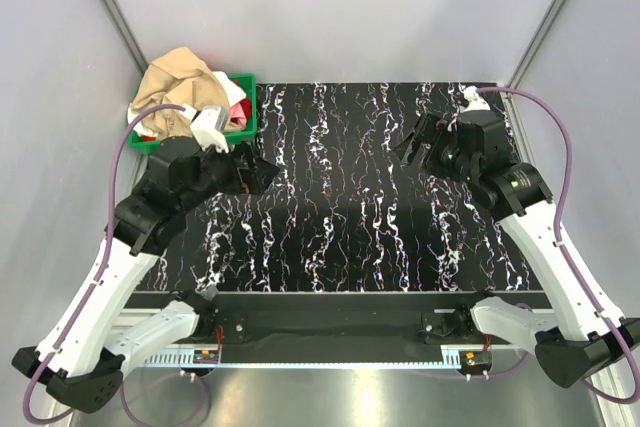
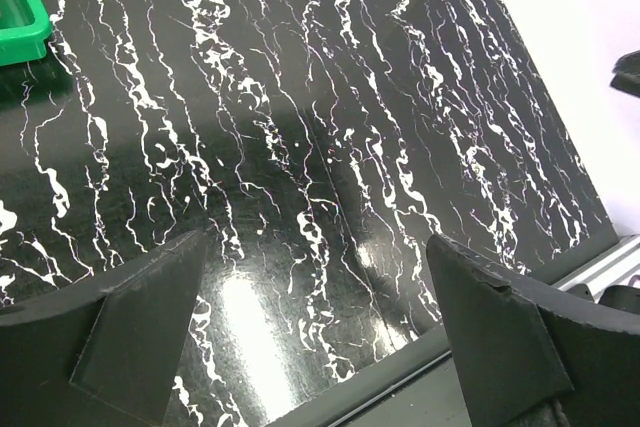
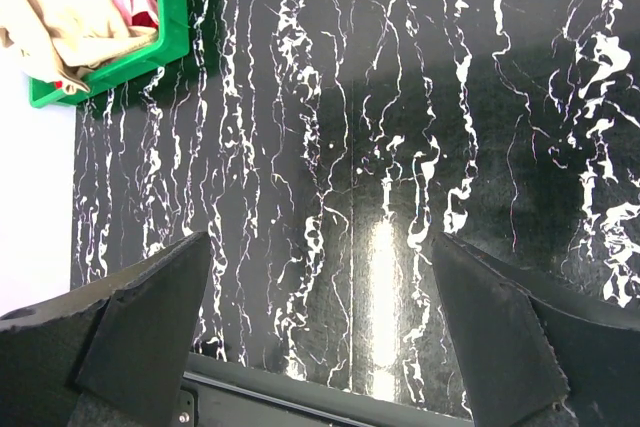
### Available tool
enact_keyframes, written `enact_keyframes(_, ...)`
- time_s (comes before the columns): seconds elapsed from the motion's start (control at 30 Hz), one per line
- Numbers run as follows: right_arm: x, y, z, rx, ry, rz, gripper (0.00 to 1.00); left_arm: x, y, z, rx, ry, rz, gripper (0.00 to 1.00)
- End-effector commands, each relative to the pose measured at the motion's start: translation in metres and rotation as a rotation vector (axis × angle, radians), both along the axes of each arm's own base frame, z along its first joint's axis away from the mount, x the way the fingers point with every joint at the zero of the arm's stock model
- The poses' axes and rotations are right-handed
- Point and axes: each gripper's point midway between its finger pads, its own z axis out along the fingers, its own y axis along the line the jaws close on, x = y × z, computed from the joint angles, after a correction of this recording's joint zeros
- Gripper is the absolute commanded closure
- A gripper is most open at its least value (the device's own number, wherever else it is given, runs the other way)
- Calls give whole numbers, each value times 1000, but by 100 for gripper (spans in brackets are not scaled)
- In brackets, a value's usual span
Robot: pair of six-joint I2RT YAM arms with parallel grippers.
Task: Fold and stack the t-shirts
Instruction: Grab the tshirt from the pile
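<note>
The tan t-shirt is on top of the bin's heap of t-shirts, so the left gripper next needs to swing outward and to the left in the top view, then down onto it.
A heap of t-shirts, a tan one on top with red and white cloth under it, fills a green bin at the table's far left corner. The heap also shows in the right wrist view. My left gripper hangs open and empty just in front of the bin, over the black marbled mat. My right gripper is open and empty above the far right part of the mat. In both wrist views the fingers stand wide apart over bare mat.
The bin's green corner shows in the left wrist view. White enclosure walls stand close on the left, right and back. A metal rail runs along the near edge between the arm bases.
</note>
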Motion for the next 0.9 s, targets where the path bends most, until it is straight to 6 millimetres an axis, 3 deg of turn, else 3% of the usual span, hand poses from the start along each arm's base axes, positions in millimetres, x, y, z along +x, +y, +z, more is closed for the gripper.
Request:
enact_keyframes(0.0, -1, 2, 11, 37, -41, 2, 0, 2, -2, 15, -42, -51, 1, 1)
enact_keyframes(0.13, 1, 4, 6, 50, -44, 1, 0, 32, 17, 18, 26, -103, 154, 1)
enact_keyframes(0.17, 0, 5, 3, 53, -41, 6, 0, 46, 29, 23, 49, -138, 245, 1)
enact_keyframes(0.2, 2, 6, 4, 60, -50, 6, 1, 62, 33, 16, 100, -131, 289, 1)
enact_keyframes(0.23, 2, 6, 3, 61, -53, 6, 0, 77, 50, 27, 129, -155, 397, 2)
enact_keyframes(0.3, 2, 8, 3, 72, -55, 16, 0, 99, 61, 32, 152, -140, 452, 5)
enact_keyframes(0.33, 2, 9, 6, 83, -65, 16, 0, 122, 76, 22, 176, -94, 500, 9)
enact_keyframes(0.37, -1, 13, 5, 96, -64, 39, 0, 133, 81, 39, 152, -107, 517, 12)
enact_keyframes(0.4, -2, 15, 6, 104, -74, 49, 0, 144, 91, 40, 155, -99, 549, 13)
enact_keyframes(0.43, -1, 16, 12, 123, -97, 54, 0, 166, 116, 24, 195, -57, 640, 14)
enact_keyframes(0.47, -3, 20, 9, 133, -94, 73, 0, 177, 130, 31, 197, -65, 699, 15)
enact_keyframes(0.5, -5, 22, 11, 146, -103, 83, 0, 188, 143, 22, 205, -41, 752, 16)
enact_keyframes(0.53, -5, 24, 17, 162, -129, 95, 0, 209, 161, -1, 233, 7, 807, 16)
enact_keyframes(0.6, -7, 27, 15, 175, -131, 115, 0, 232, 172, -16, 249, 33, 843, 21)
enact_keyframes(0.63, -8, 27, 18, 182, -140, 113, 0, 250, 182, -44, 289, 86, 868, 23)
enact_keyframes(0.73, -13, 28, 18, 186, -146, 132, 0, 289, 196, -74, 285, 144, 855, 33)
enact_keyframes(0.87, -21, 27, 14, 165, -162, 163, 0, 321, 217, -94, 209, 183, 859, 35)
